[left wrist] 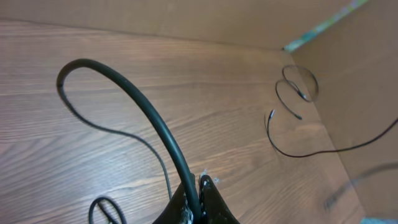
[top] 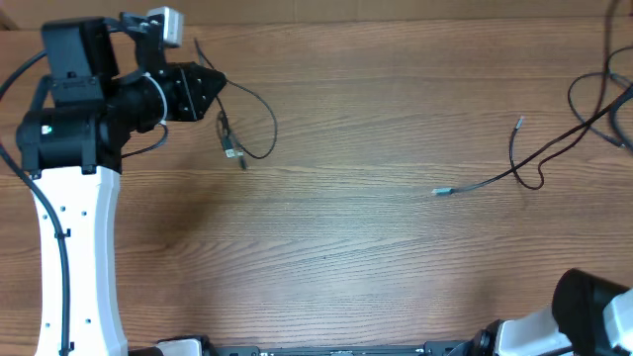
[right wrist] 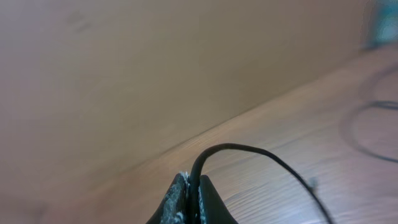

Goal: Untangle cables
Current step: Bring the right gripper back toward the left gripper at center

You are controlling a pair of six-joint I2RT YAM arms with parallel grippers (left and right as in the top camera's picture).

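Observation:
The right gripper swings farther to the right next, lowering as it goes, and then releases the black cable with part of it still against the looped cable it crosses over.
One thin black cable [top: 269, 119] loops on the wooden table at the upper left, and its plug end [top: 233, 151] lies just below my left gripper [top: 220, 87]. In the left wrist view the left gripper [left wrist: 198, 182] is shut on this cable [left wrist: 134, 93], which arches up and away to the left. A second cable [top: 534, 158] lies at the right with two grey plug tips and runs off the right edge. My right gripper [right wrist: 193, 180] is shut on a black cable [right wrist: 249, 147]. The overhead view shows only part of the right arm, not its gripper.
The left arm's white link [top: 79, 257] runs down the left side. The right arm's body [top: 593, 311] sits at the bottom right corner. A brown wall [left wrist: 360, 74] borders the table beyond the far cable [left wrist: 297, 155].

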